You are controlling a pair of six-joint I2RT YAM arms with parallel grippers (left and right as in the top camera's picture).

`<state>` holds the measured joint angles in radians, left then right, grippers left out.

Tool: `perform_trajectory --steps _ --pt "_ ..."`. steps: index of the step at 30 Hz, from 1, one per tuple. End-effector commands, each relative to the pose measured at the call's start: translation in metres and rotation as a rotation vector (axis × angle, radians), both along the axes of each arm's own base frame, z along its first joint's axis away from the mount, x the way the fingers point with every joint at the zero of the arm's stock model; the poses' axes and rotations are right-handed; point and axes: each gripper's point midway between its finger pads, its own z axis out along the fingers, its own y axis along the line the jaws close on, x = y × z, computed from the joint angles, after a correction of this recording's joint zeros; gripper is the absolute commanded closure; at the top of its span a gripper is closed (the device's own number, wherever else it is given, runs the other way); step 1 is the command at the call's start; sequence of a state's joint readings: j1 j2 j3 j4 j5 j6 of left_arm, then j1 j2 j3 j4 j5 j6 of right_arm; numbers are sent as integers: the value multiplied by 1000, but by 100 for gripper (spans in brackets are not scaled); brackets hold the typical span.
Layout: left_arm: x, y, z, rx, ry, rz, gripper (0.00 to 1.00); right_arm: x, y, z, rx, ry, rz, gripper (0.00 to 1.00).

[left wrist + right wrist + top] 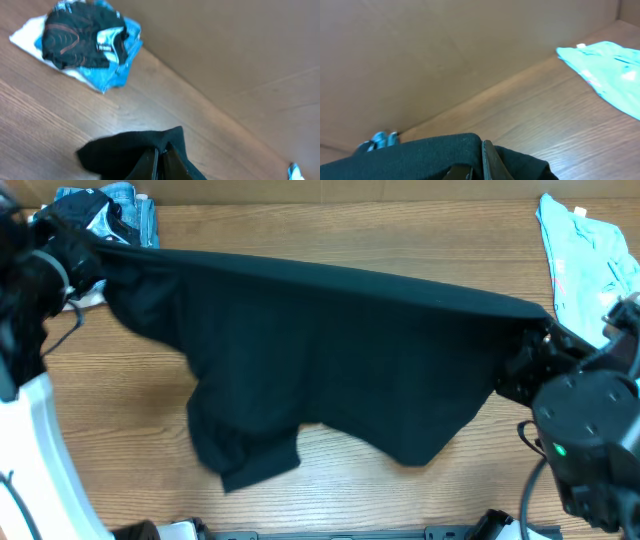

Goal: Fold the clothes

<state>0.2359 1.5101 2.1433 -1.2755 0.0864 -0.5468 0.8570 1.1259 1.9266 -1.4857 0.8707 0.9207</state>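
My left gripper lowers outward next and releases the T-shirt's corner on the bare wood, which lies beside the pile, below and outward of the gripper.
A large black T-shirt (320, 350) hangs stretched across the table between my two arms, its top edge taut and its lower part sagging to the wood. My left gripper (100, 252) is shut on its far-left corner; the left wrist view shows the black cloth (125, 152) bunched around my closed fingers (172, 165). My right gripper (535, 330) is shut on the right corner, and in the right wrist view the black cloth (420, 157) wraps over my fingers (490, 162). A light blue printed T-shirt (585, 255) lies at the far right.
A pile of folded blue and dark garments (110, 210) sits at the back left corner, also seen as a pile (87, 42) in the left wrist view. A brown cardboard wall (445, 55) runs along the back of the table. The light blue shirt (607, 67) lies near it.
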Motion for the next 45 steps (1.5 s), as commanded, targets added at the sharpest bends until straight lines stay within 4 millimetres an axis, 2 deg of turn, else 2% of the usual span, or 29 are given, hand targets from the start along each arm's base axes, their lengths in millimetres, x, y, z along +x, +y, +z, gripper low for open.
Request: perform_trajectory --steps 1,5,12,15,18,22,26,29,31,35,38,41,45 --pt "-20 61 11 176 12 268 96 -10 -68 19 -33 -92 -287 96" --pt "-29 55 24 174 -32 256 96 8 -66 10 -54 -36 -315 96" --pt "-45 47 37 195 -61 240 96 61 -34 -20 -93 101 -222 96" --pt "-58 44 40 197 -61 239 96 73 -24 -32 -101 147 -195 96" --pt "-77 39 50 201 -92 242 96 74 -16 -36 -89 166 -154 96" --pt "-104 30 64 206 -141 242 96 66 -6 -26 -49 155 -54 96" --pt "-128 16 80 195 -217 207 96 53 3 -1 0 102 48 96" --pt "-136 13 88 199 -252 207 96 48 0 15 17 59 48 96" --pt "-134 14 89 200 -258 208 96 50 -3 20 20 36 28 96" --pt "-104 22 81 194 -225 206 96 71 -10 17 6 40 -26 96" --pt "-53 36 54 175 -134 201 96 110 -20 -3 -8 96 -100 96" --pt "-5 46 17 132 -39 192 96 148 -26 -30 2 163 -129 96" --pt "66 41 -40 55 55 107 96 208 -33 -78 37 253 -141 96"
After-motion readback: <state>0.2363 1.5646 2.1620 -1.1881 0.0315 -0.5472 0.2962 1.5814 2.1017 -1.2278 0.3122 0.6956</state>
